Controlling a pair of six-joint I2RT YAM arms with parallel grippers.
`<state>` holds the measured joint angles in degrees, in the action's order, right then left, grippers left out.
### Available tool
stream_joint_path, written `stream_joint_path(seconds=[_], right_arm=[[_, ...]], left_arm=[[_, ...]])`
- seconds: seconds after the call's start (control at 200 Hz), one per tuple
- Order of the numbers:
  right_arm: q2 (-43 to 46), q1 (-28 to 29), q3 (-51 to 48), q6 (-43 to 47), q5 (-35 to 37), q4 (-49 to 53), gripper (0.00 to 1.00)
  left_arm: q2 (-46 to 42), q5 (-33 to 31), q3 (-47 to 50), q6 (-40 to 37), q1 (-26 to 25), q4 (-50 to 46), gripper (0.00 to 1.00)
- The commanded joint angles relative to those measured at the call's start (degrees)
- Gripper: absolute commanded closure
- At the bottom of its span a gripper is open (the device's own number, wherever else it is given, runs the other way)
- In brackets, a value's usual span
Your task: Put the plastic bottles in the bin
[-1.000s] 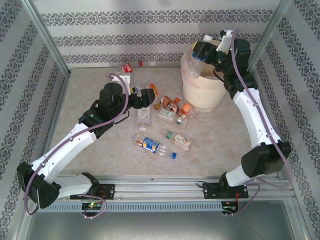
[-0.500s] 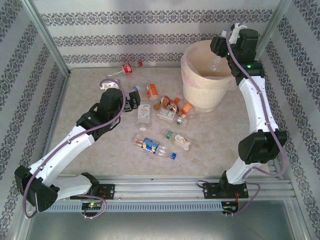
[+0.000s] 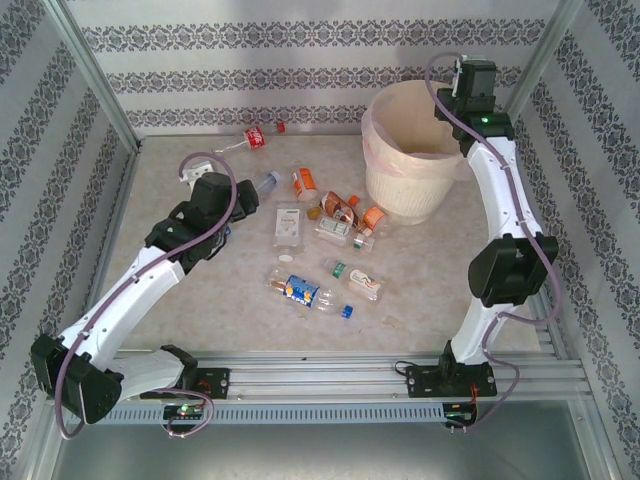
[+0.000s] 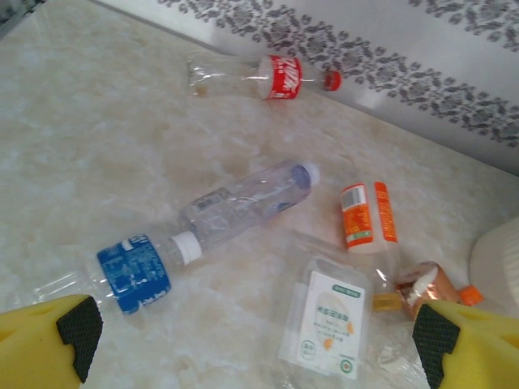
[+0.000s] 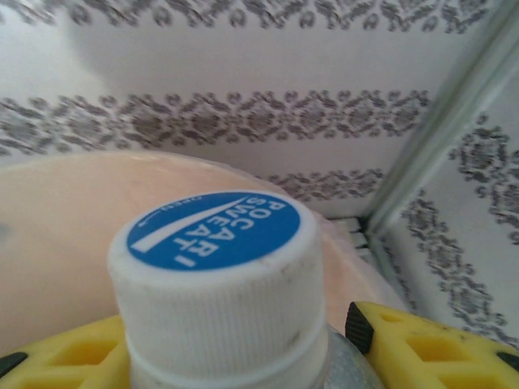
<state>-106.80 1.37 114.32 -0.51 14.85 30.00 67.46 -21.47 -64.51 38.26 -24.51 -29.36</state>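
I should move my right gripper off the bin's rim, away from the metal post, and over the lining in the bin's opening before releasing the bottle.
My right gripper is shut on a clear plastic bottle with a white cap and blue top, held upright over the far right rim of the cream bin. The bin's pinkish lining lies just behind the cap. My left gripper stands wide open above the table with nothing between its fingers. Below it lie a white-labelled flat bottle, a blue-labelled bottle, a clear bottle and an orange-labelled bottle. Several more bottles lie at mid-table.
A red-labelled bottle lies by the back wall. Metal frame posts stand at the back corners, and one post is close to my right gripper. Patterned walls enclose the table on three sides.
My right arm has swung with its bottle from over the bin's left side to the far right rim. My left arm has drawn back to the left, off the bottle cluster.
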Motion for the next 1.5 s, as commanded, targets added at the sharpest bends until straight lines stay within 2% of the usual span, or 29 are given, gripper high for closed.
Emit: stream_joint_path(seconds=[0.0,0.145,0.67,1.084,1.299,1.499], right_arm=[[-3.0,1.2,3.4,4.3,10.3,3.1,0.53],[-6.4,2.4,7.0,6.0,16.3,5.5,0.48],[-5.6,5.3,9.2,5.4,18.8,7.8,0.15],[3.2,8.9,3.0,2.3,17.0,6.6,0.02],[9.0,10.8,-5.3,1.4,15.0,1.2,0.02],[16.6,11.8,-13.7,-4.8,10.1,-4.5,0.02]], left_arm=[[-0.2,1.4,1.3,3.0,3.0,-2.9,0.0],[-0.2,2.8,2.5,4.1,5.0,-2.9,0.0],[0.8,4.9,3.6,2.6,8.7,-3.7,0.0],[8.6,3.3,-0.7,-13.9,12.5,-7.3,0.0],[15.1,4.0,-4.6,-23.4,14.4,-10.0,0.0],[20.8,3.0,-8.7,-33.1,14.9,-14.1,0.0]])
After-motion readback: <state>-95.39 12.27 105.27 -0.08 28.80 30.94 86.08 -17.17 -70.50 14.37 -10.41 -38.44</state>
